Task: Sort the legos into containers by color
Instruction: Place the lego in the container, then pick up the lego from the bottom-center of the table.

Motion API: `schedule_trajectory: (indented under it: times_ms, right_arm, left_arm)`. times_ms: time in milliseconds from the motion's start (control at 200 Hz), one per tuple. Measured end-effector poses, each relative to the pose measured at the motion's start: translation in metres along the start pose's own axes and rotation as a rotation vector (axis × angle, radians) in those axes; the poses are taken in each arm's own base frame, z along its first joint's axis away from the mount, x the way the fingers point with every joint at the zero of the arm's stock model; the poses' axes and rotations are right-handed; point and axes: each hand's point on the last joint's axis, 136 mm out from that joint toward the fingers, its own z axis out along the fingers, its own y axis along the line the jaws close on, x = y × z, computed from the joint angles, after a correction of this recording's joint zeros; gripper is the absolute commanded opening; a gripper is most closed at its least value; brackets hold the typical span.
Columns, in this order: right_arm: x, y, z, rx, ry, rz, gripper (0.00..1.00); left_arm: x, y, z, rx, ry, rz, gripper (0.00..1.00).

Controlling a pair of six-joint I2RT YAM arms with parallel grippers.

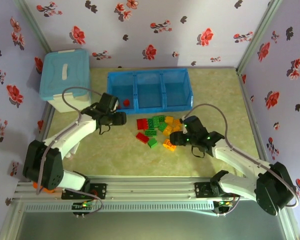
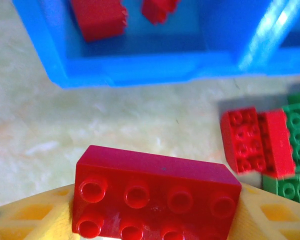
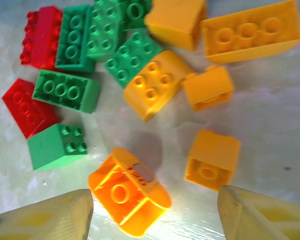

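Observation:
The right gripper moves past the hollow orange lego and down onto the nearest green lego [image 1: 152, 143] [image 3: 55, 146] next, as this brick's near end is clear of its neighbours.
My left gripper [image 2: 157, 200] is shut on a red eight-stud lego [image 2: 155, 192], held just short of the blue containers tray [image 2: 140, 67], whose near compartment holds two red legos [image 2: 97, 17]. From above, this gripper [image 1: 117, 118] hangs by the tray's left compartment [image 1: 121, 91]. My right gripper [image 3: 154, 202] is open and low over the table. An orange lego [image 3: 129, 197] lies hollow side up between its fingers [image 3: 55, 217], touching neither. From above, the right gripper [image 1: 176, 138] sits at the near right edge of the loose lego pile [image 1: 157, 129].
Red [image 3: 27, 107], green [image 3: 65, 90] and orange [image 3: 212, 160] legos lie scattered just beyond the right fingers. Two red bricks [image 2: 252, 140] and green ones [image 2: 297, 130] lie right of the left gripper. A pale blue lidded box [image 1: 64, 77] stands at the back left.

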Motion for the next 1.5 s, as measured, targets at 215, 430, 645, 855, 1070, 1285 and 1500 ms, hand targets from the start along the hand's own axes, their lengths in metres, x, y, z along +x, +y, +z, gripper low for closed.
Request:
schedule_trajectory:
  times_ms: [215, 430, 645, 855, 1070, 1285, 1500]
  right_arm:
    - [0.005, 0.013, 0.006, 0.001, 0.019, -0.039, 0.66]
    - [0.009, 0.019, 0.009, 0.011, 0.028, -0.068, 0.66]
    - [0.004, 0.032, 0.011, 0.008, 0.028, -0.097, 0.68]
    - [0.007, 0.051, 0.027, 0.013, 0.076, -0.15, 0.71]
    - [0.006, 0.079, 0.049, 0.021, 0.122, -0.215, 0.7]
    - [0.01, 0.094, 0.071, 0.055, 0.183, -0.278, 0.67]
    - [0.02, 0.089, 0.084, 0.118, 0.234, -0.316, 0.67]
  left_arm:
    - [-0.063, -0.002, 0.021, 0.003, -0.043, -0.043, 0.47]
    - [-0.101, -0.006, 0.046, 0.001, -0.036, -0.042, 0.81]
    - [-0.108, -0.012, 0.032, 0.023, -0.057, -0.036, 0.91]
    - [-0.094, -0.015, -0.026, 0.073, -0.153, -0.03, 0.88]
    - [-0.05, -0.017, -0.072, 0.147, -0.234, -0.03, 0.85]
    - [-0.003, -0.01, -0.079, 0.174, -0.214, -0.054, 0.83]
    - [0.022, 0.0, -0.084, 0.183, -0.21, -0.087, 0.82]
